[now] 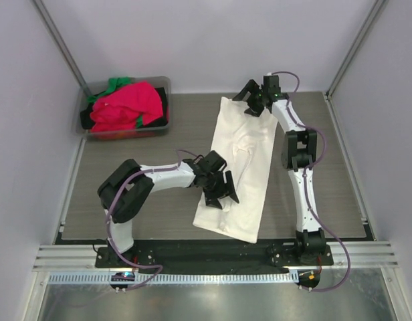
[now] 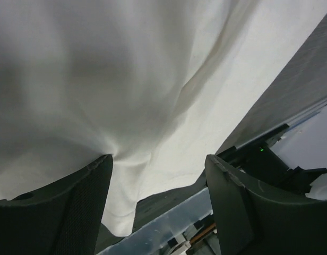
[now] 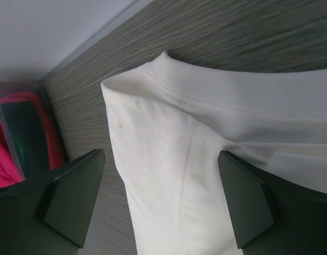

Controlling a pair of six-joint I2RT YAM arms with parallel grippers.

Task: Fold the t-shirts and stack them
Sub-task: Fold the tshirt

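Note:
My right gripper will next move back onto the t-shirt's free near hem corner (image 1: 253, 238), which is back from it, farther down in the top view.
A large cream-white t-shirt (image 1: 243, 167) lies folded into a long strip down the middle of the table. My left gripper (image 1: 224, 199) hangs open over its near left edge. In the left wrist view the cloth (image 2: 153, 79) fills the space ahead of the gripper (image 2: 158, 175) and puckers at the left finger (image 2: 84, 202). My right gripper (image 1: 249, 103) is open over the shirt's far end. The right wrist view shows that gripper (image 3: 161, 186) straddling the far corner of the shirt (image 3: 169, 159) with nothing pinched. More t-shirts, one pink-red (image 1: 129, 103), one green (image 1: 116, 83) and dark ones, sit heaped at the back left.
The grey plastic bin (image 1: 85, 124) holding the heap stands in the back left corner and also shows in the right wrist view (image 3: 20, 138). The table's front rail (image 2: 169, 223) runs just below the shirt's near hem. Walls close in the back and both sides.

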